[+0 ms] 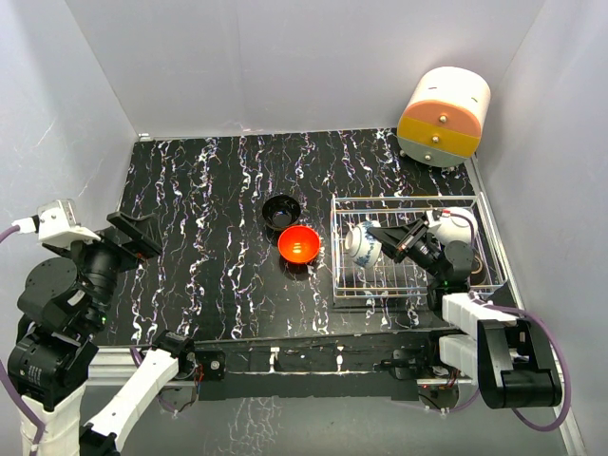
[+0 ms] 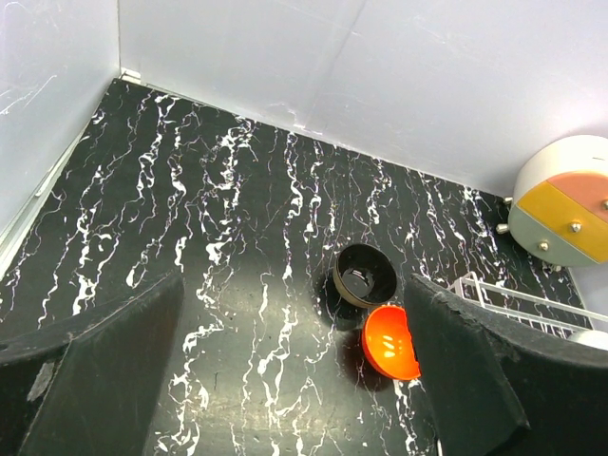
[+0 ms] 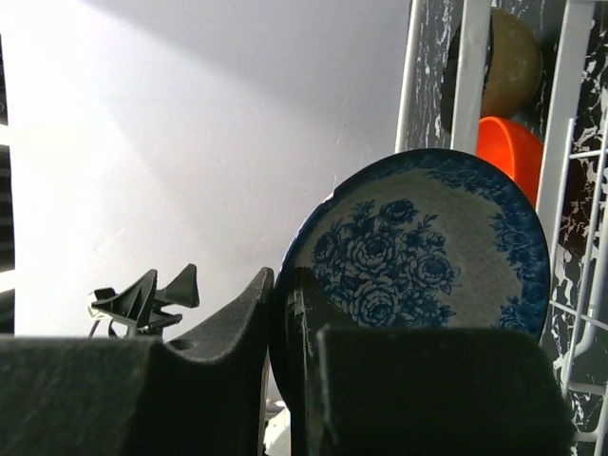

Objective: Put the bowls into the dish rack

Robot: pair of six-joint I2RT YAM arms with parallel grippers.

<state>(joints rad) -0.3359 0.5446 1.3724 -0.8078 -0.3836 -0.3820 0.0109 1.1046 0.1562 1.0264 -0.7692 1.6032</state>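
I will next lower the blue-and-white bowl with my right gripper toward the rack's bottom wires (image 3: 573, 309), slightly toward the rack's middle, because the bowl is already inside the rack's end bars.
The wire dish rack (image 1: 489, 281) stands at the right of the table. My right gripper (image 1: 385, 236) is inside it, shut on the rim of the blue-and-white bowl (image 1: 362, 244), which stands on edge at the rack's left end; in the right wrist view the bowl's (image 3: 427, 247) rim sits between my fingers. A white bowl (image 1: 454, 225) stands in the rack's far right. The black bowl (image 1: 281, 210) and the red-orange bowl (image 1: 298, 243) sit side by side on the table left of the rack, also in the left wrist view (image 2: 367, 274) (image 2: 389, 342). My left gripper (image 1: 142, 231) is open and empty at the far left. The black bowl is tan-gold, seen from outside.
A round cream-and-orange drawer cabinet (image 1: 444, 116) stands at the back right corner behind the rack. Grey walls close the table at the back and both sides. The marbled black tabletop (image 1: 199, 218) spreads between my left gripper and the two loose bowls.
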